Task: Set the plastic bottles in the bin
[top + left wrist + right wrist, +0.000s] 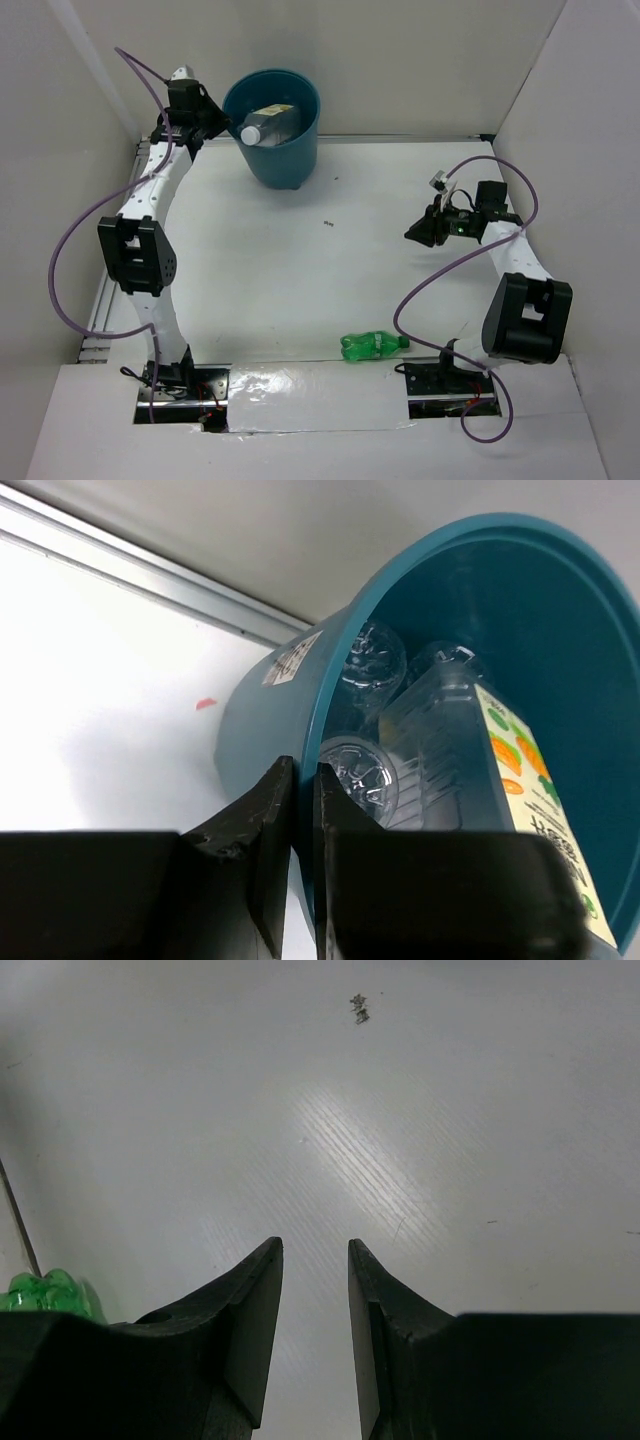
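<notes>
My left gripper draws the bin [285, 150] back onto bare tabletop [286, 236] beside the dark mark next and releases the bin's rim, since the bin stands far from the green bottle.
The teal bin [285, 150] stands at the back of the table. My left gripper [222, 125] is shut on its left rim; in the left wrist view the gripper [305, 770] has one finger outside and one inside the bin's wall [560, 630]. Inside lie clear bottles [372, 662] and an orange-and-yellow-labelled bottle [520, 780]; one white-capped bottle [262, 125] shows from above. The green bottle [373, 345] lies on its side at the table's near edge, and its end shows in the right wrist view [45, 1295]. My right gripper [418, 233] [315, 1245] is open and empty above bare table.
White walls enclose the table on the left, back and right. A small dark mark [328, 223] is on the table surface. The arm bases and purple cables [420, 290] sit along the near edge beside the green bottle.
</notes>
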Robot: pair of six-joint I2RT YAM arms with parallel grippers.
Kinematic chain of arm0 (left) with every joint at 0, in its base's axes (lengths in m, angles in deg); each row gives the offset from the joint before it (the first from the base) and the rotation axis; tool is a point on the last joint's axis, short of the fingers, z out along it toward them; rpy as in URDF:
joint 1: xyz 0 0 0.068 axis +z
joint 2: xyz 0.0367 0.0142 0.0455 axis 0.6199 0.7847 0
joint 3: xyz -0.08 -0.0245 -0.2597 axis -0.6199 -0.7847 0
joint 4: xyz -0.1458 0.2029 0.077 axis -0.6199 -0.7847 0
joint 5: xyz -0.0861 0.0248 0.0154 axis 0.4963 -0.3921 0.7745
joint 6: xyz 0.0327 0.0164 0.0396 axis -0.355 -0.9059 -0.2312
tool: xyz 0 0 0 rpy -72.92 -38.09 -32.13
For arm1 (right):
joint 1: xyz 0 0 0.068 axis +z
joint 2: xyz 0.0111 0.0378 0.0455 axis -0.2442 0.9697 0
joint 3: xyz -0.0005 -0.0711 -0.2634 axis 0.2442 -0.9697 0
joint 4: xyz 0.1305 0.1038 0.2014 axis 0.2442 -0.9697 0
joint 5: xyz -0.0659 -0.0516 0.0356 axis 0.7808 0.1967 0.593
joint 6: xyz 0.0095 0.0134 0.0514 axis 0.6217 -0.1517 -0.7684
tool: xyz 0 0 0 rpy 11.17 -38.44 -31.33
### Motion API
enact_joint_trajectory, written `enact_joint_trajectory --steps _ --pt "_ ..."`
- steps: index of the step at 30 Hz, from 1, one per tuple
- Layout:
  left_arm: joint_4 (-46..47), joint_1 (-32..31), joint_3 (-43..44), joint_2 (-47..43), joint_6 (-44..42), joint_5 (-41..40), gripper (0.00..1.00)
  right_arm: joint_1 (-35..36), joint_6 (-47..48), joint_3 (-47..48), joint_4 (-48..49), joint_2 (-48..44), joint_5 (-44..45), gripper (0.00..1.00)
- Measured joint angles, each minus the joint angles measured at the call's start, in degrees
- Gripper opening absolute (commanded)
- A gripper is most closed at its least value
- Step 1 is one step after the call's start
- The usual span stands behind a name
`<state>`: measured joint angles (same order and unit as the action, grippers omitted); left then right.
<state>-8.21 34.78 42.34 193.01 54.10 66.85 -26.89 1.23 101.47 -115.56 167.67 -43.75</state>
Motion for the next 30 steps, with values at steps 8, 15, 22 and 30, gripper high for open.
enact_joint_trajectory --steps 8,15,22,30 --pt "-7.2 0.0 -1.2 -5.9 -1.8 3.1 0.00 0.0 0.4 -1.8 -0.5 -1.9 -0.5 0.40" --pt "-15.5 0.1 -4.7 -13.7 -5.5 4.8 0.00 0.0 1.4 -2.2 -1.3 -3.8 -0.9 0.41" --pt "-13.3 0.2 -26.9 -29.8 -5.3 9.1 0.00 0.8 13.3 -0.7 -11.5 -3.1 -2.2 0.61" --pt "-11.6 -0.8 -34.0 -36.3 -4.5 12.6 0.33 9.4 36.2 5.4 -30.1 2.8 0.1 1.00"
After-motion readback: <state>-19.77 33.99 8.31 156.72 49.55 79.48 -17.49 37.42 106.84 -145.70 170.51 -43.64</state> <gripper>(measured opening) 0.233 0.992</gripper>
